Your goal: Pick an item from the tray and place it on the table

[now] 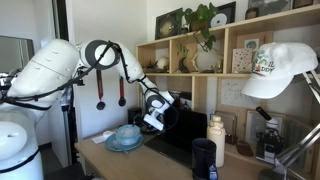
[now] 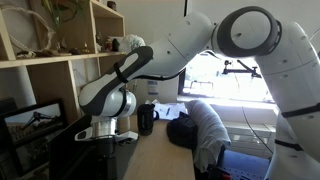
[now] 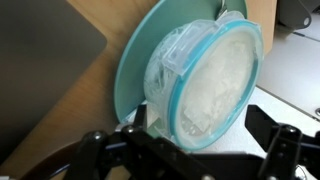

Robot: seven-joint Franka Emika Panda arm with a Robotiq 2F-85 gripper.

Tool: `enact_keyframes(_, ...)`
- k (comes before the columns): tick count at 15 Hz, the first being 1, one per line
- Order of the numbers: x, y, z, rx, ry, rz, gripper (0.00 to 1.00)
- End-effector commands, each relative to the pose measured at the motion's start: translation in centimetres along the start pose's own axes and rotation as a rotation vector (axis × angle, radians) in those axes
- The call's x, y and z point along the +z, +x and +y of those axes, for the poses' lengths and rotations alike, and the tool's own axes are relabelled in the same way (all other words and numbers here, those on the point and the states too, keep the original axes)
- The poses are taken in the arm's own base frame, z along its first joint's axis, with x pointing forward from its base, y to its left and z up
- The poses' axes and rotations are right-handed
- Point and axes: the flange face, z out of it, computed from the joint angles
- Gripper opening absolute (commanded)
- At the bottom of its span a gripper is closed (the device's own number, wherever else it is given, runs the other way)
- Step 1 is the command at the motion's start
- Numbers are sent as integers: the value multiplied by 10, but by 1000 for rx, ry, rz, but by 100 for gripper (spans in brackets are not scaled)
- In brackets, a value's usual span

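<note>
The gripper lowers over the bowl's teal rim (image 1: 128, 128) (image 3: 178, 92) below it next and closes on that rim, since its nearest part lies between the open fingers.
The pale blue bowl (image 1: 126, 133) sits in the flat teal-blue dish (image 1: 122, 146) on the light wooden table (image 1: 150, 162). In the wrist view the bowl (image 3: 205, 85) has a teal rim and a glossy, cloudy inside, and the dish (image 3: 135, 70) shows behind it on the table (image 3: 95, 80). My gripper (image 1: 150, 118) hangs a little above and beside the bowl. Its fingers stand wide apart in the wrist view (image 3: 190, 142), open and empty, with the bowl in front of them. The gripper also shows in an exterior view (image 2: 103, 132), where the bowl is seen beside it.
A black cup (image 1: 204, 158) and a white bottle (image 1: 216, 138) stand on the table. A dark screen (image 1: 185, 135) is behind the gripper. Wooden shelving (image 1: 190, 60) lines the wall. A dark bag (image 2: 205, 125) is further along.
</note>
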Motion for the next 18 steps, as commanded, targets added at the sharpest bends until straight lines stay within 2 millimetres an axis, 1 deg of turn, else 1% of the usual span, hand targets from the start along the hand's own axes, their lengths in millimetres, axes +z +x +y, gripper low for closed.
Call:
enact_keyframes(1, 7, 0, -3, -31, -2, 3, 100)
enact_keyframes(6, 21, 3, -2, -59, 25, -4, 100)
enact_keyframes(10, 27, 3, -1, -63, 39, -11, 100)
enact_keyframes(11, 27, 2, -1, -60, 39, -14, 75)
enact_keyframes(12, 27, 2, 0, -59, 40, -13, 72)
enact_keyframes(13, 27, 1, 0, -57, 40, -14, 66)
enact_keyframes(14, 26, 1, 0, -57, 39, -14, 56)
enact_keyframes(16, 26, 0, 0, -55, 40, -16, 40)
enact_keyframes(18, 27, 0, 1, -53, 43, -18, 27)
